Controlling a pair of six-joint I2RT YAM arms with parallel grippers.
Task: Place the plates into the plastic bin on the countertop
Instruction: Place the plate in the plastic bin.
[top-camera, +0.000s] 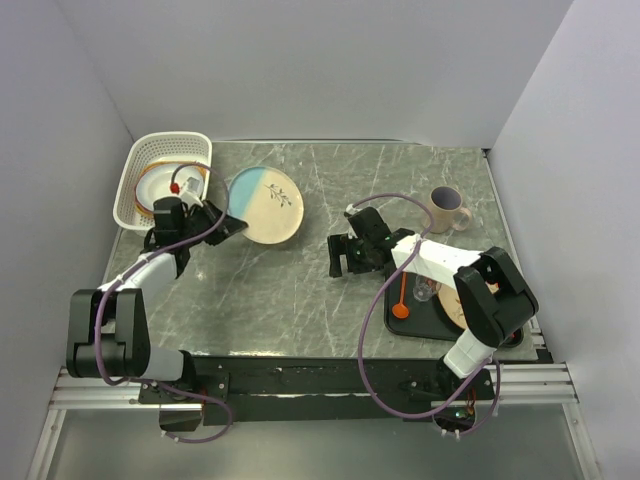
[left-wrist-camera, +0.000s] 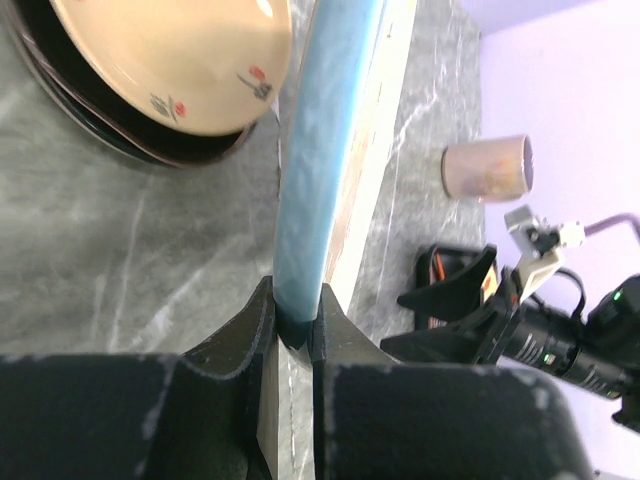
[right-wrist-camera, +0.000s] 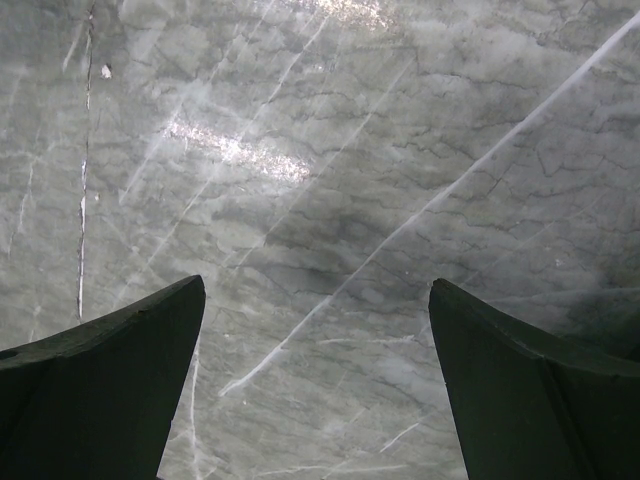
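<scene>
Next, my left gripper carries the blue-and-cream plate (top-camera: 266, 204) over the bin's white plate (top-camera: 160, 184), which lies to the gripper's left in the top view, and releases it.
A blue-and-cream plate (top-camera: 266, 204) with a sprig is held up just right of the white lattice plastic bin (top-camera: 135, 170). My left gripper (top-camera: 218, 224) is shut on this plate's near-left rim. In the left wrist view the plate (left-wrist-camera: 320, 150) shows edge-on, running up from between the jaws of the left gripper (left-wrist-camera: 297, 320). The bin holds a white plate on top of a reddish dish and a yellow woven piece. My right gripper (top-camera: 343, 262) hovers open over the bare countertop (top-camera: 300, 290). Between the right gripper (right-wrist-camera: 315, 290) fingers, only grey marble shows.
A pinkish mug (top-camera: 447, 208) stands at the back right. A black tray (top-camera: 420, 325) at the front right carries an orange spoon (top-camera: 401, 300) and a plate partly hidden by the right arm. A cream flowered plate (left-wrist-camera: 170, 60) lies on darker plates.
</scene>
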